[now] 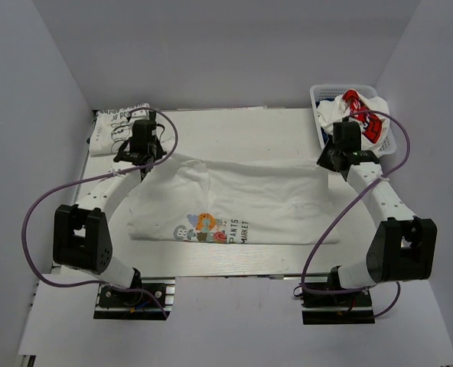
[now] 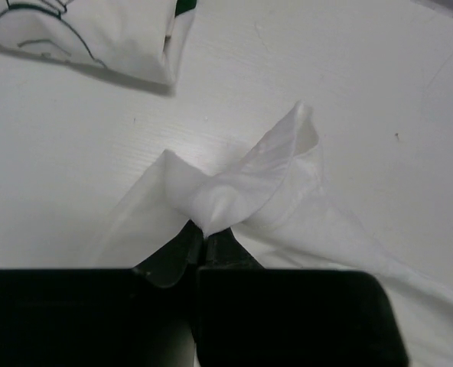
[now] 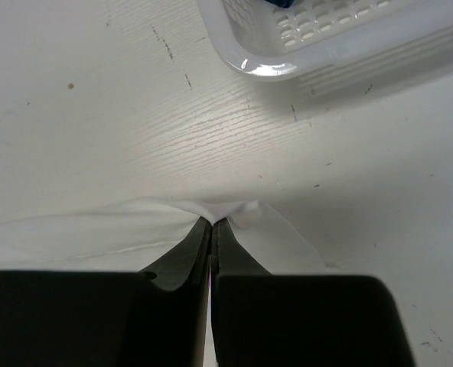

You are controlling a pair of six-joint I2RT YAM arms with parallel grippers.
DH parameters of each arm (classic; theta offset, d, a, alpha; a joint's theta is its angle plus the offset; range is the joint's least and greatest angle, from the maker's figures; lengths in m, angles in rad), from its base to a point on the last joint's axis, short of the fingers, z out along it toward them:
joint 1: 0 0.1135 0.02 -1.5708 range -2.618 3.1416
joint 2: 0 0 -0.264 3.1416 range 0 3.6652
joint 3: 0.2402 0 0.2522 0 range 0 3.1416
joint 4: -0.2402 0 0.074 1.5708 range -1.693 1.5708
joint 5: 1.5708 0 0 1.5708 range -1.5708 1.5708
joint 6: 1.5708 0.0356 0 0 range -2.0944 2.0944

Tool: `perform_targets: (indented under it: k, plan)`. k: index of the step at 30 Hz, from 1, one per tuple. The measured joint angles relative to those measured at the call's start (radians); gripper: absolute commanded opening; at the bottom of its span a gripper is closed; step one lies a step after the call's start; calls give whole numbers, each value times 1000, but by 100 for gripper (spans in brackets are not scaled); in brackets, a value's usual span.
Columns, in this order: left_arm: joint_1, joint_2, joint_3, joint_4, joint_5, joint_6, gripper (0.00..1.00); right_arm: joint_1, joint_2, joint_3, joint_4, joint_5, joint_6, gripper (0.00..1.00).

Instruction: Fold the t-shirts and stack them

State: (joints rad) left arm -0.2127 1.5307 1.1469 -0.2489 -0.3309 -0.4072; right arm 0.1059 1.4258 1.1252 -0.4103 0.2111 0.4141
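Note:
My left gripper should next pull the shirt's corner it holds back over the shirt's near corner beside the print and let it go, as the shirt is only folded in half lengthwise so far.
A white t-shirt with a colourful cartoon print (image 1: 234,202) lies spread across the middle of the table, print near the front edge. My left gripper (image 1: 140,157) is shut on its far left corner, the cloth bunched at the fingertips (image 2: 211,206). My right gripper (image 1: 335,157) is shut on its far right corner (image 3: 226,210). A folded white tee with a black line drawing (image 1: 118,126) lies at the back left, also in the left wrist view (image 2: 96,38). A white tee with a red patch (image 1: 356,111) sits in the basket.
The white lattice basket (image 1: 318,95) stands at the back right, just beyond my right gripper; its rim shows in the right wrist view (image 3: 326,53). Grey walls close in the table's left, back and right sides.

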Motion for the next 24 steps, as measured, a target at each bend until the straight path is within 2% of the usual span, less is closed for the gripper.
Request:
perform_targets:
  k: [7,15,22,24]
  plan:
    - [0,-134,-159,-88,-13,-119,0,0,-62,-93,-7,6,0,0]
    - [0,-388,-311,-298,-60,-407,0,-1,-171,-187,-17,11,0,0]
    - [0,-387,-435,-432,-42,-551,0,-8,-200,-271,-29,11,0,0]
    - [0,-390,-451,-456,-30,-570,23,-13,-201,-307,-34,14,2,0]
